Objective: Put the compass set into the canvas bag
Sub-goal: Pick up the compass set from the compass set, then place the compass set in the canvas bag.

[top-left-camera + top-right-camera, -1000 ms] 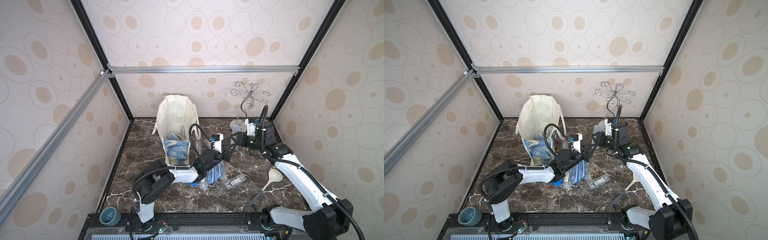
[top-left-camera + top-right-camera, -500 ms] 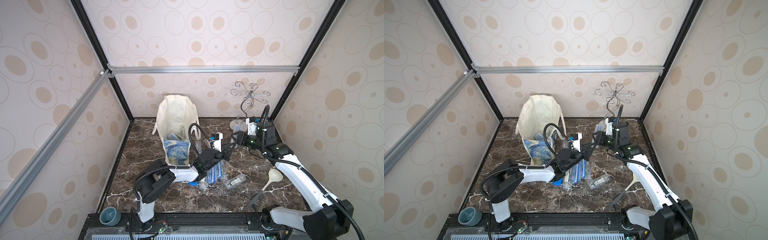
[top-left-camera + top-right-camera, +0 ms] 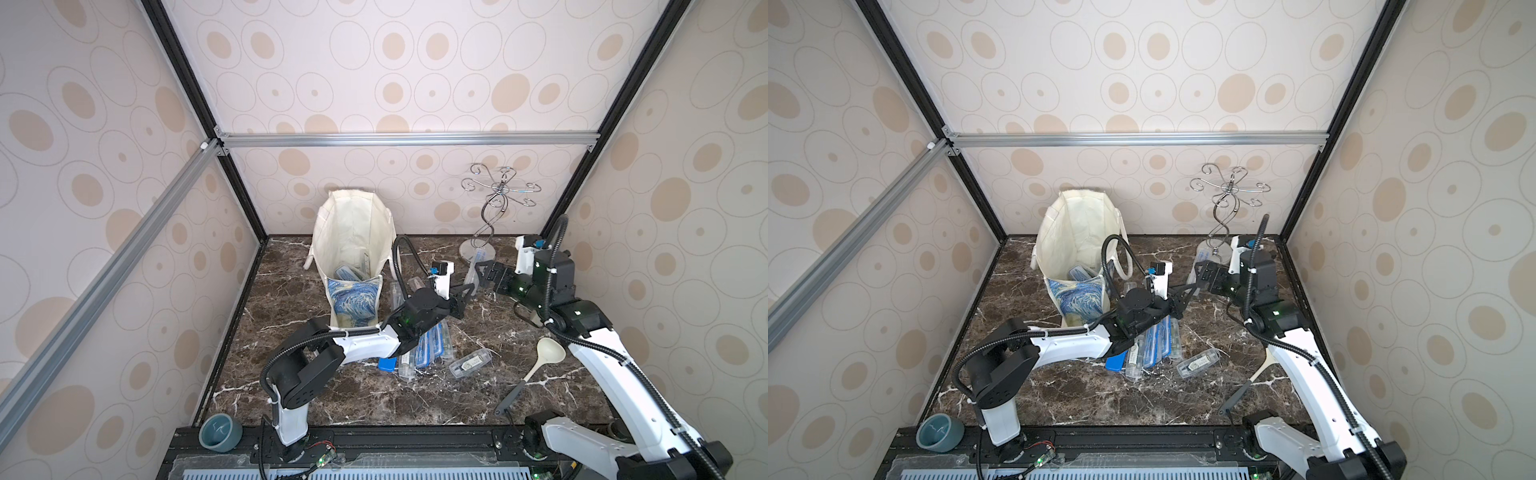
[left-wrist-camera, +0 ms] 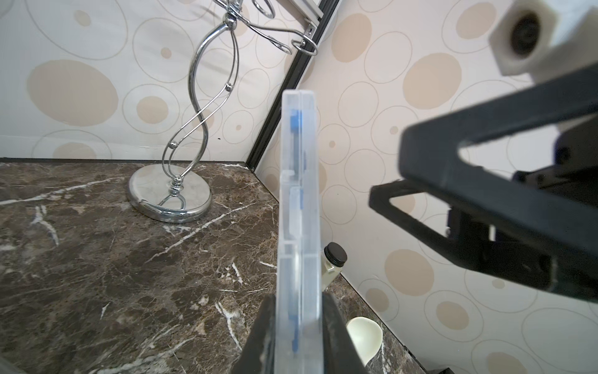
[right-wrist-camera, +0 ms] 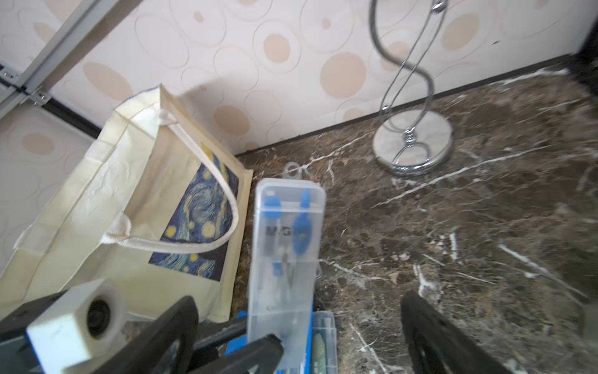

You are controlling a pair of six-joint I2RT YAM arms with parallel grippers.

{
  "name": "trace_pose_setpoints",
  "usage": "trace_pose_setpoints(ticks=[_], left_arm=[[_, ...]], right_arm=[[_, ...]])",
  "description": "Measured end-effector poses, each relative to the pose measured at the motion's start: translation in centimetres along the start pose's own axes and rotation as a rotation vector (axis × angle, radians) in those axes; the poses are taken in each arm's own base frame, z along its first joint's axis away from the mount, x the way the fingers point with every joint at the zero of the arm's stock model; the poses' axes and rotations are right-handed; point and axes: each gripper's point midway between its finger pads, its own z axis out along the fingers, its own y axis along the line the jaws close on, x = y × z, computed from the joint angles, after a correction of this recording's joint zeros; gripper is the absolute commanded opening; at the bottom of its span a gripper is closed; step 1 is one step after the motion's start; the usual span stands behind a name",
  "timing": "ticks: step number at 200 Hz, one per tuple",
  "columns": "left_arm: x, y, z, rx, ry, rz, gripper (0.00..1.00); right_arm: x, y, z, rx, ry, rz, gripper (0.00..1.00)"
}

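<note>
The left gripper will next swing from the right gripper over the canvas bag's opening (image 3: 354, 238) and dip inside to let go of the case, since more cases already lie in there.
A compass set (image 4: 299, 226), a clear plastic case with a blue compass inside, is held above the table with my left gripper (image 4: 299, 340) shut on its lower end. The right wrist view shows the same case (image 5: 284, 246) flat-on. My right gripper (image 5: 297, 336) is open, its fingers (image 5: 430, 333) spread wide on either side of the case without touching it. In both top views the two grippers meet right of the canvas bag (image 3: 353, 232) (image 3: 1075, 232). The bag stands upright and open with more cases (image 3: 351, 272) inside. Its starry print (image 5: 200, 220) faces front.
Several more compass cases lie in a pile (image 3: 428, 349) under the left arm, and one lies apart (image 3: 469, 363). A chrome hook stand (image 3: 490, 216) is at the back right. A cream ladle (image 3: 540, 361) lies front right and a teal bowl (image 3: 222, 432) sits at the front left edge.
My right gripper has opened wide and let go of the case, and its arm has drawn back a little to the right. The left gripper has closed fully on the case and holds it alone.
</note>
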Motion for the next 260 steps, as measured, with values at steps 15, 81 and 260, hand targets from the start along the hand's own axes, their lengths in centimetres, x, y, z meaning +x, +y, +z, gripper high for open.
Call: trace_pose_setpoints(ticks=[15, 81, 260], left_arm=[[-1.9, -0.1, 0.2, -0.033, -0.006, 0.034, 0.16], [-16.4, 3.5, -4.7, -0.308, -0.181, 0.139, 0.16], [-13.0, 27.7, -13.6, -1.021, 0.237, 0.215, 0.21]], right_arm=[[-0.8, -0.9, -1.3, 0.045, -0.053, -0.007, 1.00], [1.8, -4.8, -1.9, 0.202, -0.048, -0.030, 1.00], [11.8, -8.7, 4.4, 0.278, 0.293, -0.025, 1.00]])
